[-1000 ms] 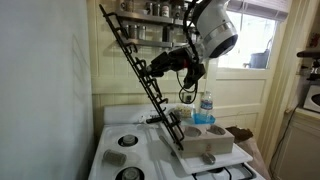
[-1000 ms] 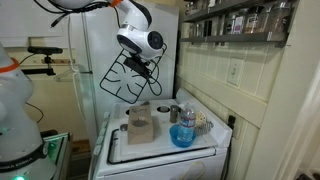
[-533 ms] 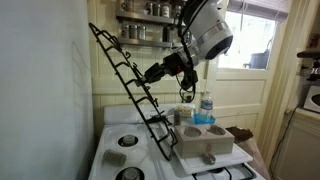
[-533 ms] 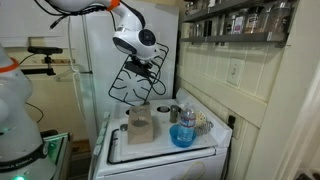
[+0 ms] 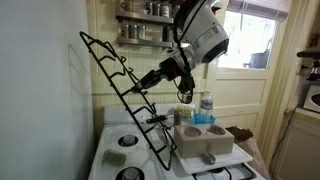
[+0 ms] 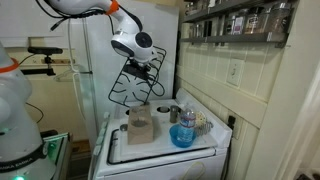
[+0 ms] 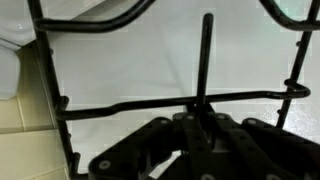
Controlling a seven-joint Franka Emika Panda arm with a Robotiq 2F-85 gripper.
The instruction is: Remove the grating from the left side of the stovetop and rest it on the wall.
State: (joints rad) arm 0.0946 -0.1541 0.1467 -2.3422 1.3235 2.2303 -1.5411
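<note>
The stovetop (image 5: 125, 150) is below my gripper, and the pale wall (image 5: 48, 72) is past the top end of the grating. I will lower my gripper toward that wall next and let go of the grating's bar.
The black wire grating (image 5: 122, 95) is lifted and tilted, its top end close to the pale wall (image 5: 45, 90), its lower end just above the white stovetop (image 5: 125, 150). My gripper (image 5: 152, 78) is shut on a bar near the grating's middle. In an exterior view the grating (image 6: 135, 85) hangs below the gripper (image 6: 145, 68) in front of the wall (image 6: 100, 60), above the stovetop (image 6: 120, 145). In the wrist view the gripper (image 7: 200, 122) clamps an upright bar of the grating (image 7: 130, 104), with the white wall (image 7: 150, 60) some way behind it.
A tan block-like tray (image 5: 205, 140) with two round holes, next to a water bottle (image 5: 206, 106), stands on the stove's right side. A spice shelf (image 5: 145, 25) hangs on the panelled back wall. A blue bowl (image 6: 182, 135) and jars sit near the stove's back in an exterior view.
The gripper has carried the grating toward the pale wall; its top end has swung left and lower, and now lies much closer to the wall.
</note>
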